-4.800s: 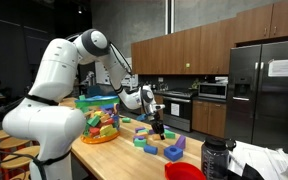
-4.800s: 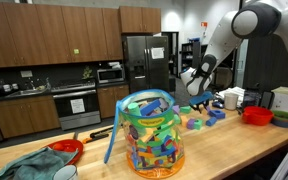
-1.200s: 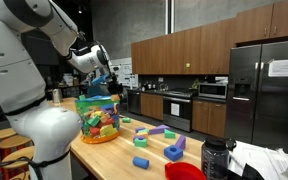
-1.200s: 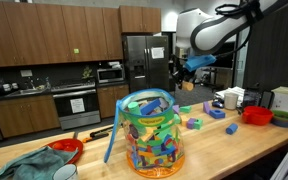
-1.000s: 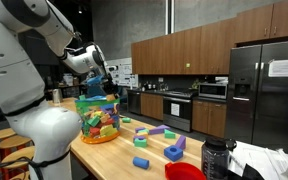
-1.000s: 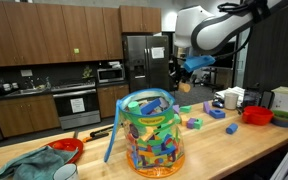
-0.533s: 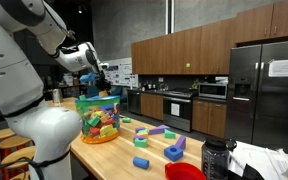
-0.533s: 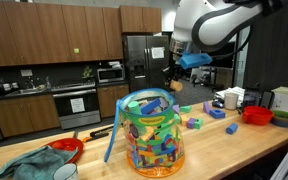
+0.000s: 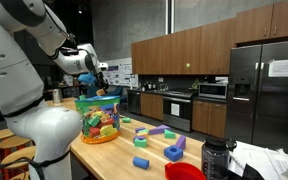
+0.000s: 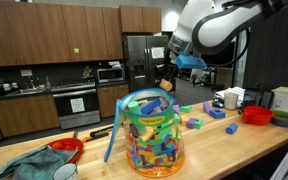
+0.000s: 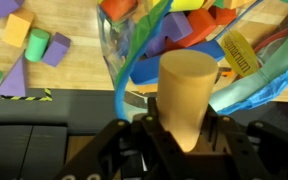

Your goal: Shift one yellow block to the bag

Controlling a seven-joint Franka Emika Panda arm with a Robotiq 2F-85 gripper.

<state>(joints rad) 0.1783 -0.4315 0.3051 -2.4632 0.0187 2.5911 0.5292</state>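
Note:
My gripper will move down into the bag's open top (image 11: 206, 48) and release the held pale yellow cylinder block (image 11: 187, 92) inside, because that opening is below the block.
The bag (image 9: 99, 115) is a clear plastic one with a blue rim and an orange base, full of multicoloured blocks, and stands on the wooden counter; it also shows in an exterior view (image 10: 152, 135). My gripper (image 10: 167, 82) hangs in the air just above and behind the bag's rim, and shows in both exterior views (image 9: 102, 82). In the wrist view the gripper (image 11: 187, 128) is shut on a pale yellow cylinder block (image 11: 187, 92), with the bag's open top (image 11: 134, 70) right below it.
Loose blocks (image 9: 149, 135) lie on the counter beyond the bag, also in the wrist view (image 11: 29, 45). A red bowl (image 9: 184, 172) and a black bottle (image 9: 214, 158) stand at the counter's end. A teal cloth (image 10: 29, 165) and another red bowl (image 10: 66, 150) lie on the bag's other side.
The arm has lifted the yellow block off the counter and carried it over to the bag. In the last half second it has edged closer above the rim.

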